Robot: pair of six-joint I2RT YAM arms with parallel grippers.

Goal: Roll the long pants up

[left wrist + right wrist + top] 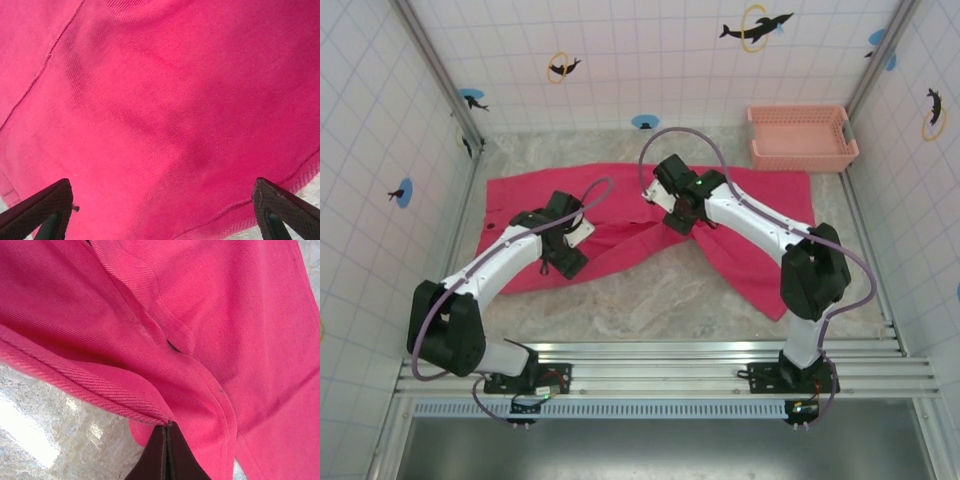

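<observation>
My left gripper should next move down and slightly toward my right gripper and close on the ribbed near edge (584, 280) (225, 223). The edge lies flat below its wide-open fingers.
The long pants (650, 225) lie spread across the marble table, magenta-red, one leg ending short of the table's right edge. My left gripper (560, 255) hovers over the left part of the cloth (160, 115), its fingers (42, 207) wide apart and nothing between them. My right gripper (672, 205) is at the middle of the pants near the crotch. Its fingers (167, 452) are pressed together on the folded hem edge of the pants (125, 400), which is lifted into a ridge there.
A salmon-pink slotted basket (802, 137) stands at the back right corner. Tiled walls close in left, right and behind. Bare marble (660, 305) lies between the pants and the arm bases; a metal rail (650, 365) runs along the near edge.
</observation>
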